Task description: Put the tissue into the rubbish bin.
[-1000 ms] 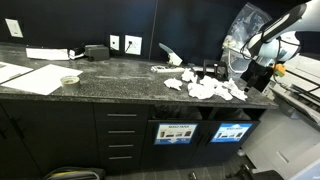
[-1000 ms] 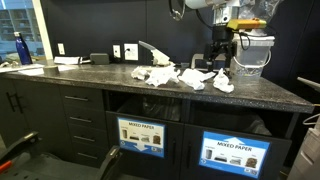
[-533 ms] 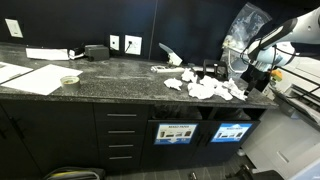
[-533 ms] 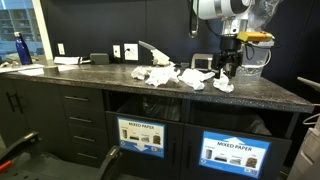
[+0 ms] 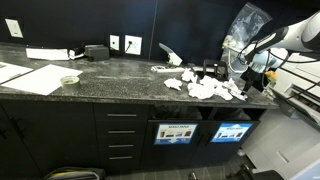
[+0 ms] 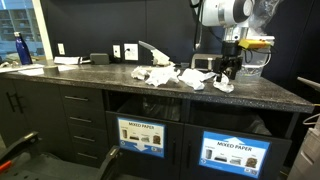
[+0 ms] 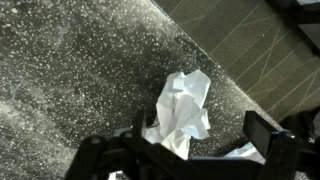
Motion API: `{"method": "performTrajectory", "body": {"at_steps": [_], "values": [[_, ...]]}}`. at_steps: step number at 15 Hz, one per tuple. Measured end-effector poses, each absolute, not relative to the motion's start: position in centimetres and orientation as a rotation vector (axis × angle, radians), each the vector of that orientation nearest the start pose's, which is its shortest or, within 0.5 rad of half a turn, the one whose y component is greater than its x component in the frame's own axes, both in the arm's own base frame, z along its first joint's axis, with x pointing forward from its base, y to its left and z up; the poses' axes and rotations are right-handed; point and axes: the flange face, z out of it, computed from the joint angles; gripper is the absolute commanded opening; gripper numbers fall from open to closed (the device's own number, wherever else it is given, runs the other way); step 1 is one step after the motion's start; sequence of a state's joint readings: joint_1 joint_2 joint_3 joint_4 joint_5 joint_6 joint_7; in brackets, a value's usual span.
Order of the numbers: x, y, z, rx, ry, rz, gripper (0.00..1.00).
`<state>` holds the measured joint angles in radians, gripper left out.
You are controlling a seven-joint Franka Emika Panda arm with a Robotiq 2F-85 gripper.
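Note:
My gripper lowers onto the crumpled paper (image 7: 182, 116) between its open fingers next, then closes around it.
Several crumpled white tissues (image 5: 206, 88) lie in a loose pile on the dark speckled counter (image 6: 120, 82). My gripper (image 6: 228, 74) hangs open just above the tissue (image 6: 222, 85) at the pile's end nearest the white tub. In the wrist view that tissue (image 7: 183, 105) lies on the counter between and ahead of my two dark fingers (image 7: 262, 130), and nothing is gripped. The rubbish bin (image 6: 237, 152) with the blue sign sits in the cabinet front below this end of the counter, also in an exterior view (image 5: 232, 131), with its slot (image 6: 245, 123) above the sign.
A twin compartment with a blue sign (image 6: 142, 137) too sits beside the bin. A white tub lined with a clear bag (image 6: 252, 55) stands on the counter behind my gripper. Wall sockets (image 5: 124, 44), a black box (image 5: 96, 51), papers (image 5: 35, 78) and a roll of tape (image 5: 69, 80) occupy the far end.
My gripper has swung toward the tub end of the pile and come down, and it now hangs over the end tissue. Its jaws stayed open. The tissues have not moved.

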<state>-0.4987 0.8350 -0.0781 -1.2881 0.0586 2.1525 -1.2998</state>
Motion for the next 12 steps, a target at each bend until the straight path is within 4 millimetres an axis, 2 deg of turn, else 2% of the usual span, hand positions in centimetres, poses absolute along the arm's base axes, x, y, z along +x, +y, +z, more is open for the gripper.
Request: {"method": "performTrajectory", "body": {"at_steps": [4, 5, 6, 8, 12], "values": [[64.6, -39.9, 23.8, -2.945, -1.112, 0.002, 1.00], [64.7, -40.1, 23.5, -2.942, -1.108, 0.006, 0.96], [64.7, -40.4, 23.3, -2.939, -1.104, 0.011, 0.74], [64.8, -40.8, 23.0, -2.936, -1.096, 0.017, 0.70], [64.9, -41.6, 22.4, -2.928, -1.076, 0.011, 0.37]]}}
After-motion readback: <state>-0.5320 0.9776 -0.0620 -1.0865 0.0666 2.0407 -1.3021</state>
